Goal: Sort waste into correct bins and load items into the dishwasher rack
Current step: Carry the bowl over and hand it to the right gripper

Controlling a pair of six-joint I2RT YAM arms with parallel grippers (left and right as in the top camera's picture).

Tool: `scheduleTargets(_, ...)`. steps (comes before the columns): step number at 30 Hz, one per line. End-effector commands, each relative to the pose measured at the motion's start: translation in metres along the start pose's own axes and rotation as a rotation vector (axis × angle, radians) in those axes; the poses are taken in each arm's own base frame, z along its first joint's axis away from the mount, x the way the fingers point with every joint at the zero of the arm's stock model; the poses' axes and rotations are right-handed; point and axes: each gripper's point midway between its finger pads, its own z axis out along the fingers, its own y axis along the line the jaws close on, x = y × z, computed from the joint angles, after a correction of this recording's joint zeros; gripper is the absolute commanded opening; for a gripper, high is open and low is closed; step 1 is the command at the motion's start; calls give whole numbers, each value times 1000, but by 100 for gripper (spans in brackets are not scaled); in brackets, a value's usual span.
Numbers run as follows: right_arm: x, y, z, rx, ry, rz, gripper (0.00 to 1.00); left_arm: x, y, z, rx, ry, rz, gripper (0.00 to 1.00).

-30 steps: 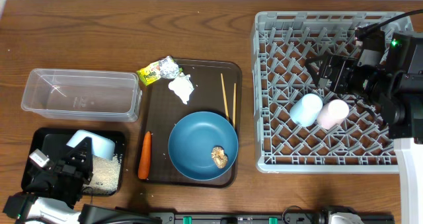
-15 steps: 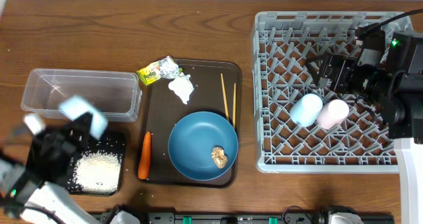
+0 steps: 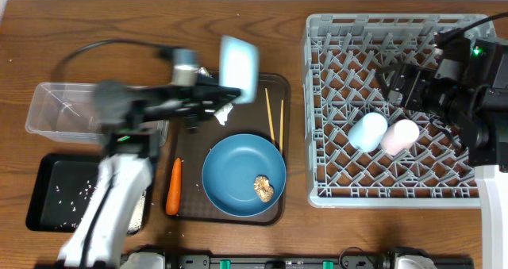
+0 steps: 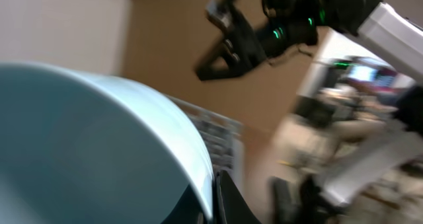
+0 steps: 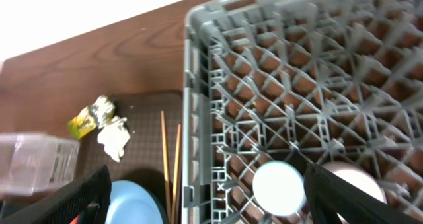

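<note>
My left gripper holds the bowl and next needs to carry it to the gripper's right in the overhead view, to the empty rack slots beside the light-blue cup, then lower and release it.
My left gripper is shut on the rim of the small light-blue bowl, held high and tilted over the back of the brown tray; the bowl fills the blurred left wrist view. White rice grains lie in the black tray. The clear tub is partly behind my arm. The blue plate holds the food lump. The carrot, chopsticks and tissue lie beside it. The wrapper shows in the right wrist view. My right gripper is open above the rack, near the light-blue cup and pink cup.
The dark-brown serving tray sits between the bins and the rack. My left arm stretches from the front left across the tub's right end. A black cable loops over the table behind the tub.
My left arm lifted the bowl off the black tray and swung it up and right over the brown tray, leaving rice in the black tray. The right arm has moved slightly to the right.
</note>
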Motion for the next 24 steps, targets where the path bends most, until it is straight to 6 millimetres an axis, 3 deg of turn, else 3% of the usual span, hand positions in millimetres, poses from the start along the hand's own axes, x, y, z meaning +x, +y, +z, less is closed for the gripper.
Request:
scheduleTargets(1,-9,-27,-7,112,-42,109,86,17,17,43,75,35,-156,6)
scheduleTargets(5,-9,-44,-11,158,-47,161,86,35,31,95,179,93,-189,6)
scheduleTargets(9,-6,-54,-14,182,-38,188,86,43,53,133,162,76,-223,6)
scheduleTargets(13,-2,-59,-15,202,-25,201,86,48,86,156,12,-17,-349,6)
scheduleTargets(15,-2,-64,-16,223,-29,205,86,49,93,164,-35,-51,-379,6)
scheduleTargets(24,0,-68,-17,246,-22,209,87,59,91,195,-81,-122,-475,6)
